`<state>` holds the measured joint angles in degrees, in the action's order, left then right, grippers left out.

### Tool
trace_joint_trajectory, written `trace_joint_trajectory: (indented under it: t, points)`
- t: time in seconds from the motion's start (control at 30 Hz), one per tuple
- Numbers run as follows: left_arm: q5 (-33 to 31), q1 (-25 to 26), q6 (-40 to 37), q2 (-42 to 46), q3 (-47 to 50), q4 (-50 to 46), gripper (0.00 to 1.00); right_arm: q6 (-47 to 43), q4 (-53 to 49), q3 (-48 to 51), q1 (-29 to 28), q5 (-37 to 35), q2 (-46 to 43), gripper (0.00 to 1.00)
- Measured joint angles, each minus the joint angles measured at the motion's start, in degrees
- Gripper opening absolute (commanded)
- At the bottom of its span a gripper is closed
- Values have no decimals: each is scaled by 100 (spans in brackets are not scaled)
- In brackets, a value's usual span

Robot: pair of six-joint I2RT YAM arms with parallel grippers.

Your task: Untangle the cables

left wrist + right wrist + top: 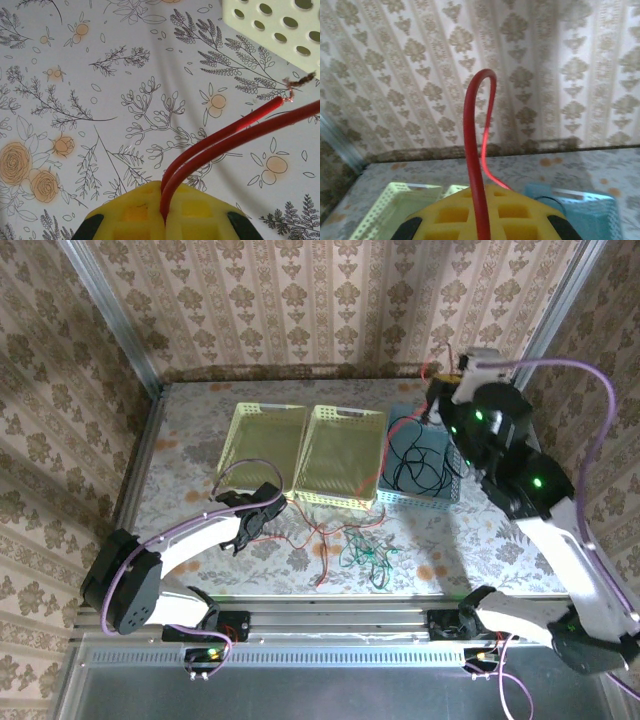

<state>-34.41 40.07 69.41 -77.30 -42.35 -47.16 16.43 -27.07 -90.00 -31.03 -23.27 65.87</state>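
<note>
My right gripper should swing toward my left gripper over the middle yellow basket (342,446), with its fingers tipping down. Then it should release the red cable apart from the black one.
My left gripper (165,200) is shut on a red cable (235,134), which leaves the yellow jaws as two strands running right; one strand ends in bare copper. In the top view this gripper (262,510) sits low on the table by the front of the left yellow basket. A tangle of red (322,540) and green cable (365,552) lies to its right. My right gripper (482,220) is shut on a red cable (471,150) that loops up above the jaws. It is raised at the back right (450,375), over the blue basket (448,495), which holds black cable (418,466).
Two pale yellow baskets (240,425) (376,430) stand side by side left of the blue one. A corner of a yellow basket (280,25) is close to my left gripper. Walls enclose the table; a metal rail (330,612) runs along the front.
</note>
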Motion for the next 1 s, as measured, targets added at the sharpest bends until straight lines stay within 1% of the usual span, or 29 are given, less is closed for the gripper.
trace_joint_trajectory:
  t: [0.17,0.33,0.47,0.6,0.67,0.7,0.77,0.87,0.9,0.93,1.0]
  points:
    - [17,0,-2,0,-2,-7,0,-2,363,-1060,0,627,1353,0]
    - [17,2,-7,0,-4,-22,0,-9,345,-1357,0,984,2450,0]
    - [20,2,-72,2,-7,-17,0,219,-205,-1213,0,1062,3147,0]
    - [81,7,-238,7,-7,37,0,688,-525,-433,50,1300,3528,0]
    - [118,7,-334,22,-7,90,0,962,-634,-107,131,1537,3783,1]
    - [125,9,-365,33,-7,111,0,1075,-658,-13,181,1644,3901,4]
    - [155,15,-426,63,-7,153,0,1274,-743,94,323,1864,4186,23]
    - [168,48,-505,133,-7,184,0,1427,-787,160,452,2013,4295,49]
    - [170,74,-538,155,-7,192,0,1438,-772,160,476,2017,4260,56]
    - [170,83,-586,179,-7,205,0,1438,-739,160,479,2017,4212,59]
    - [173,122,-704,238,-9,251,0,1397,-715,160,457,2000,4044,62]
